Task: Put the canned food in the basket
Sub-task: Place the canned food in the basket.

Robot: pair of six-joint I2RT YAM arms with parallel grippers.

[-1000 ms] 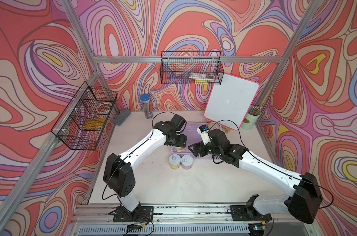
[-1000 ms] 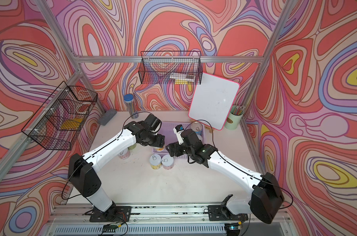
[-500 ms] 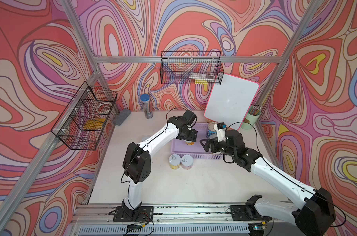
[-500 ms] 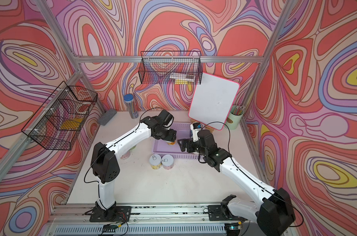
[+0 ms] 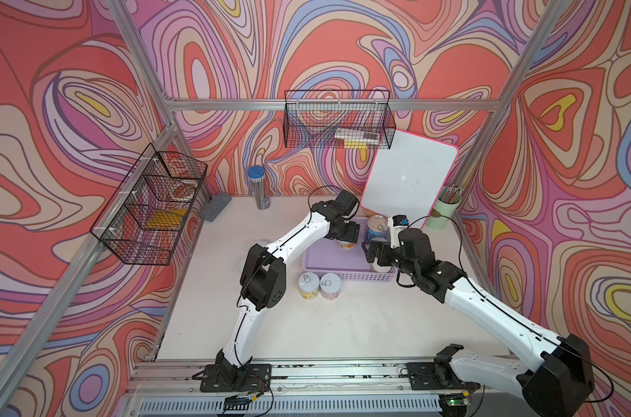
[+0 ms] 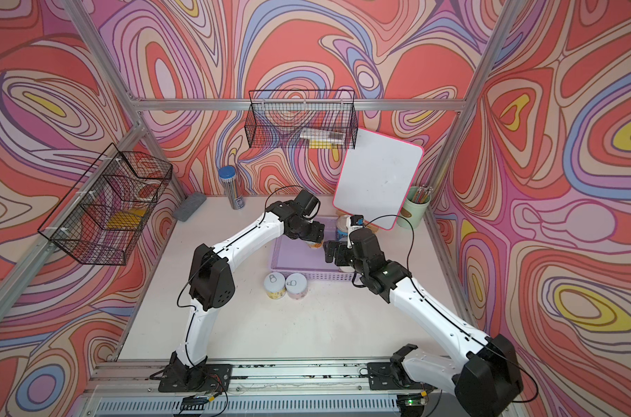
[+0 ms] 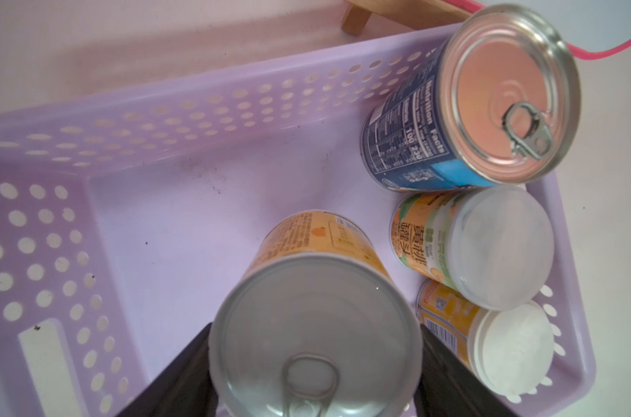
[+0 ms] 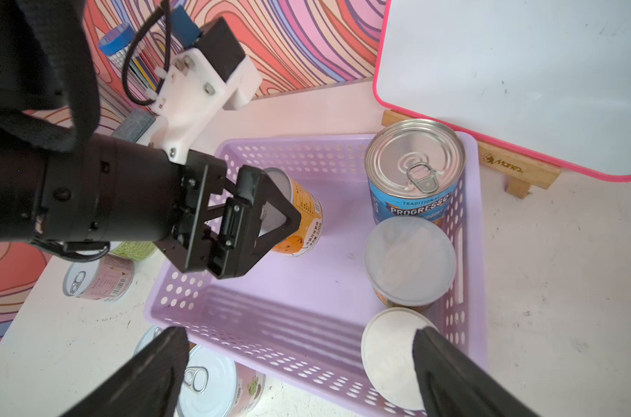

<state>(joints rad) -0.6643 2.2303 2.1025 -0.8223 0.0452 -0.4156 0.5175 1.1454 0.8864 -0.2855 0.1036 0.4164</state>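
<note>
The left gripper will go down toward the blue-labelled can (image 8: 413, 173) and let go of the orange-labelled can on the bare basket bottom beside it, because that spot is empty.
The lavender basket (image 5: 325, 260) (image 8: 307, 289) stands mid-table. My left gripper (image 5: 346, 236) (image 7: 316, 343) is shut on an orange-labelled can (image 7: 314, 325) (image 8: 303, 213), upright over the basket's floor. Along the basket's right end stand a blue-labelled can (image 8: 413, 173), a clear-lidded can (image 8: 409, 260) and a white-lidded can (image 8: 390, 353). My right gripper (image 5: 373, 252) (image 8: 299, 339) hangs open above the basket's near right part, one finger over the white-lidded can, holding nothing. Two cans (image 5: 308, 285) (image 5: 330, 285) stand on the table just in front of the basket.
More cans (image 8: 97, 278) lie left of the basket, partly behind my left arm. A pink-rimmed whiteboard (image 5: 408, 180) leans behind the basket, a green pencil cup (image 5: 446, 211) beside it. A pencil tube (image 5: 258, 187), grey eraser (image 5: 216, 205) and wire baskets (image 5: 155, 209) (image 5: 337, 122) sit at the back and left.
My left gripper has carried its can from the basket's left side further in over the floor. My right gripper has shifted right along the basket and stayed open.
</note>
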